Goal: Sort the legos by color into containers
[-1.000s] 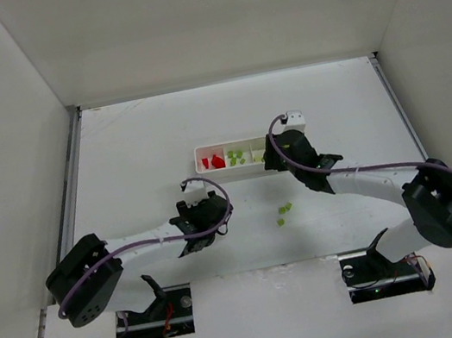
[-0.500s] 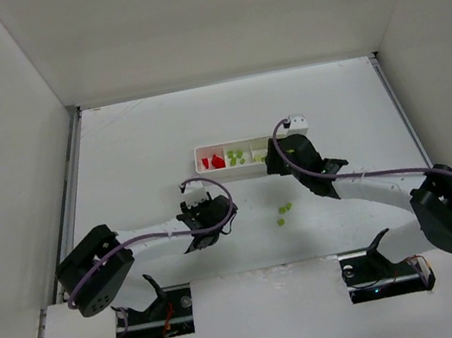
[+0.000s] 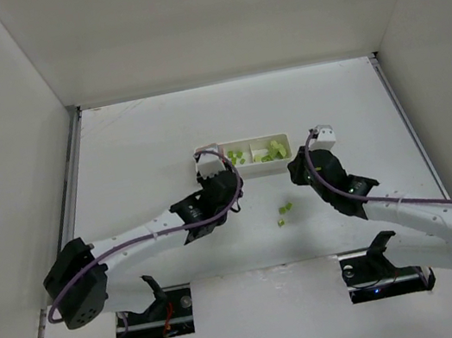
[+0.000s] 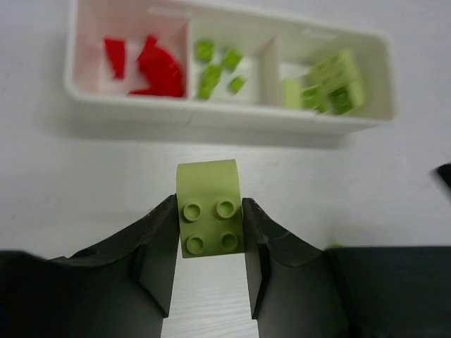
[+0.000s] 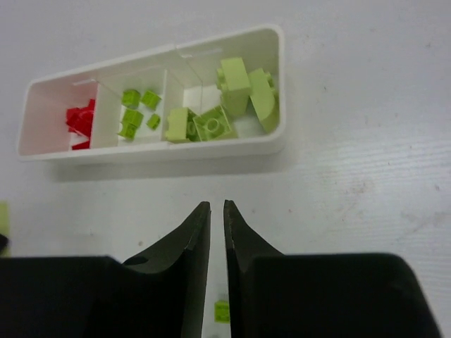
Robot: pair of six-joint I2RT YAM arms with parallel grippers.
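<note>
I should move my left gripper outward and to the right in the top view, then down over the bigger green legos' container [image 3: 270, 151] [image 4: 325, 77], because the lego in that gripper matches their light shade.
My left gripper [image 4: 210, 204] is shut on a light green lego [image 4: 209, 211] with four studs and a rounded end, held just in front of the white tray [image 4: 232, 123]. The tray's containers hold red legos [image 4: 151, 60] on the left, small green legos [image 4: 218, 67] in the middle and bigger green ones [image 4: 331, 88] on the right. My right gripper [image 5: 216, 205] is shut and empty, a short way back from the tray [image 5: 176, 151]. From above, the left gripper [image 3: 213, 180] covers the tray's left end [image 3: 247, 140] and the right gripper [image 3: 297, 163] sits off its right end.
Three loose green legos [image 3: 286, 208] [image 3: 280, 222] lie on the white table between the arms; one green lego [image 5: 222, 310] shows beneath my right fingers. White walls enclose the table on three sides.
The left gripper closed on the green lego and carried it forward to the tray. The right gripper drew back to the right from over the tray's right compartment and shut.
</note>
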